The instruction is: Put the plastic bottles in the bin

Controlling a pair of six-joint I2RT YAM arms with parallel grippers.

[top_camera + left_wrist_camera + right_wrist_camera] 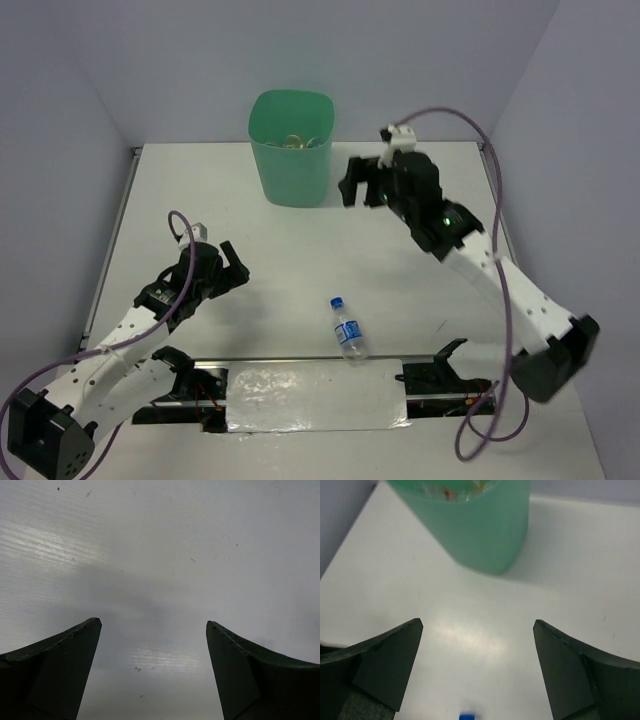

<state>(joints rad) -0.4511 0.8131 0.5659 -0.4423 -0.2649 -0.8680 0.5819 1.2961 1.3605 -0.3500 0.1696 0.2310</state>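
Note:
I should move my right gripper back and down next, onto the bottle's clear part between blue cap and label (341,314), because this bottle is still outside the bin.
The mint-green bin (291,150) stands at the back middle of the table, with bottles lying inside it; it also shows at the top of the right wrist view (475,525). One clear plastic bottle (347,328) with a blue cap and blue label lies on the table near the front middle; its blue cap (467,716) shows at the bottom of the right wrist view. My right gripper (355,185) is open and empty, raised just right of the bin. My left gripper (232,265) is open and empty, low over bare table at the left (152,625).
A shiny foil-like sheet (315,395) lies along the front edge between the arm bases. The table's left edge (112,240) and the grey walls bound the space. The right arm's purple cable (505,300) loops along the right side.

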